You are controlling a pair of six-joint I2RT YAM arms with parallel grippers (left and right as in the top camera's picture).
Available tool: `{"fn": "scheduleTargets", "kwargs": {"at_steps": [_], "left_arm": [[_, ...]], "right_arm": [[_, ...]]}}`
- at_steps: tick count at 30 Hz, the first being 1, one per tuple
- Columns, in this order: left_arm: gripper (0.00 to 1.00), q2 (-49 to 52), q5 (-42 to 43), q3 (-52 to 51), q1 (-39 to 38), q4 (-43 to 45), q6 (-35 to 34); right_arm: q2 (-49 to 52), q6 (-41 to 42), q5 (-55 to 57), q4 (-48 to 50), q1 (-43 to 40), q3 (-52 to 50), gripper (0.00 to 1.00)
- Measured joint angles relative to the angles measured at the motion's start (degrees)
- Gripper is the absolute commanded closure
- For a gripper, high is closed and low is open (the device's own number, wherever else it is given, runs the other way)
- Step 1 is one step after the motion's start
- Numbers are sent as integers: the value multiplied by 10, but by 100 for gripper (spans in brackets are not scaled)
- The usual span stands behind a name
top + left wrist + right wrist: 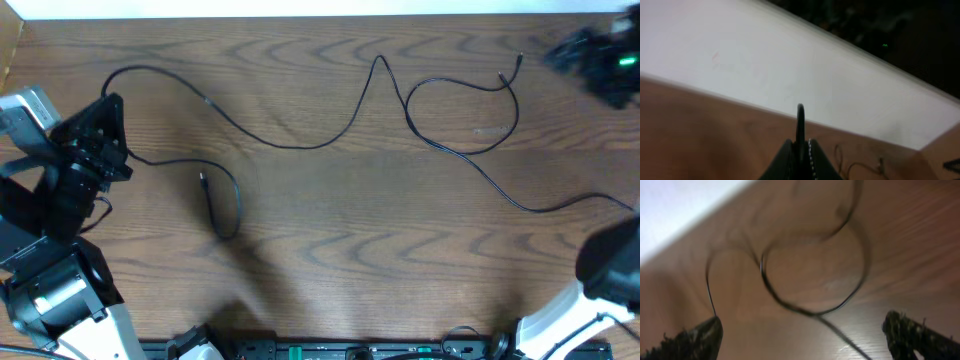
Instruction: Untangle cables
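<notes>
Next, my left gripper will travel to the right in the overhead view, over bare wood between both cables, and release the black cable, giving slack toward its crossed loop.
A long thin black cable [290, 146] runs from my left gripper [112, 135] across the wooden table, peaks at the back middle, and forms a loop [500, 125] at the right with a plug end [518, 63]. One strand trails to the right edge. A shorter black cable [236, 195] curls beside the left gripper, and its plug [203, 180] lies on the table. My left gripper [801, 146] is shut on a black cable [800, 117] that stands up between its fingers. My right gripper [802, 327] is open and empty above the loop [810, 311]. It is blurred at the overhead view's top right [595, 58].
The wooden table [330, 260] has a white border along its back edge [300, 8]. The arm bases stand at the front left [60, 290] and front right [600, 280]. A dark equipment strip [340, 350] lies along the front edge.
</notes>
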Motion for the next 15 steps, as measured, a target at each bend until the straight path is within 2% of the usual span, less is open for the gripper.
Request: {"fn": "scheduleTargets", "kwargs": {"at_steps": [4,8,15], "left_arm": [[92,8,-16,0,0,-50,21],[93,24,17,0,-11,-78,51],[93,78,67,0,-116,-181,160]], "right_arm": [[64,-92,-11,-58,64,-1,8],[108,-183,7,-102,122,-1,2],[132,-252,101,-115,195,-2,1]]}}
